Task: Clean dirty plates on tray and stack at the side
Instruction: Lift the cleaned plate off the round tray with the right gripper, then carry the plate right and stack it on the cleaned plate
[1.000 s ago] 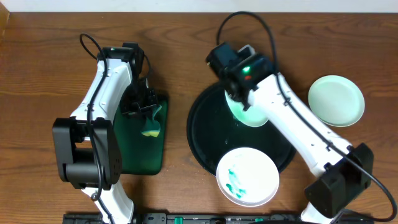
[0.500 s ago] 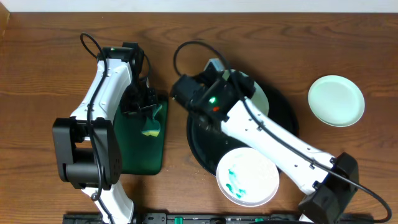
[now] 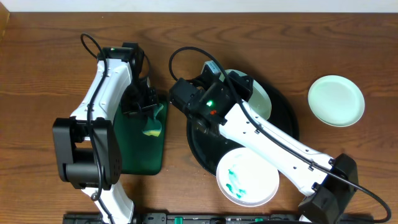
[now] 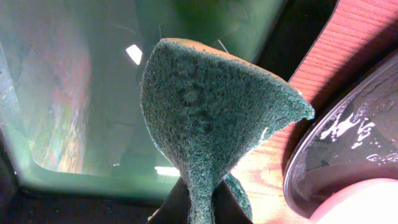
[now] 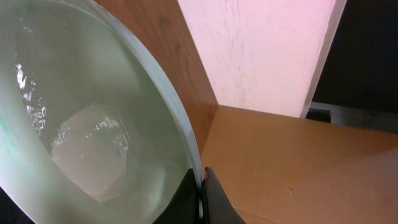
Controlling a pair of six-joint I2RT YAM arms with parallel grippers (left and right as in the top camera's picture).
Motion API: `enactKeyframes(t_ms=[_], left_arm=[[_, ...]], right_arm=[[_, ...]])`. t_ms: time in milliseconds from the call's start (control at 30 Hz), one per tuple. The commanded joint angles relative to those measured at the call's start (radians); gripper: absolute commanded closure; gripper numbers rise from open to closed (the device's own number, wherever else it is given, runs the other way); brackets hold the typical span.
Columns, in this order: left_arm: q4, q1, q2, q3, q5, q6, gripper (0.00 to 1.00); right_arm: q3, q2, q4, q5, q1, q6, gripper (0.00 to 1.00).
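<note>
I need to move my right gripper to the right in the overhead view, down onto the third plate [image 3: 336, 101], and release the mint plate's rim, as that plate lies smear-free on the tabletop.
My right gripper [image 3: 231, 84] is shut on the rim of a pale mint plate [image 3: 258, 99] and holds it tilted above the back of the black tray [image 3: 287, 121]. In the right wrist view the fingers [image 5: 202, 194] pinch that plate [image 5: 81, 124] at its edge. A second plate [image 3: 247, 176] with teal smears rests on the tray's front rim. A third plate [image 3: 336, 100], with no smears showing, lies on the table at the right. My left gripper [image 3: 146, 111] is shut on a green and yellow sponge [image 3: 152, 127], which also shows in the left wrist view [image 4: 211, 118] between the fingers [image 4: 202, 205].
A smaller dark green rectangular tray [image 3: 140, 152] lies under the sponge, left of the black tray; it also shows in the left wrist view [image 4: 74, 93]. The black tray's rim [image 4: 348, 149] is just right of the sponge. Bare wooden table [image 3: 43, 62] surrounds both.
My right arm has swung left with the plate, which now stands tilted over the tray's back. The left arm and the sponge have not moved.
</note>
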Motion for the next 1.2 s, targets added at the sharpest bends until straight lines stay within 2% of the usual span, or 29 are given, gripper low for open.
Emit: enactKeyframes(t_ms=[0, 67, 167, 400, 567, 967, 1167], left_arm=[[-0.002, 0.002, -0.007, -0.006, 0.013, 0.021, 0.93], [-0.002, 0.002, -0.007, -0.006, 0.013, 0.021, 0.93], [-0.002, 0.002, -0.006, -0.006, 0.013, 0.021, 0.93], [-0.003, 0.002, -0.006, -0.006, 0.013, 0.028, 0.93], [-0.003, 0.002, -0.006, -0.006, 0.013, 0.028, 0.93], [-0.002, 0.002, -0.007, -0.006, 0.013, 0.028, 0.93], [-0.002, 0.002, -0.006, -0.006, 0.013, 0.028, 0.92]], right_arm=[[0.022, -0.007, 0.0, 0.049, 0.005, -0.011, 0.99], [0.022, -0.007, 0.0, 0.045, 0.005, 0.002, 0.99], [0.022, -0.007, 0.004, -0.085, -0.011, 0.048, 0.99], [0.021, -0.007, 0.073, -0.646, -0.176, 0.335, 0.99], [0.021, -0.007, 0.107, -0.922, -0.342, 0.406, 0.99], [0.012, -0.007, 0.068, -1.103, -0.809, 0.432, 0.99], [-0.082, -0.007, 0.09, -1.164, -1.066, 0.411, 0.99]])
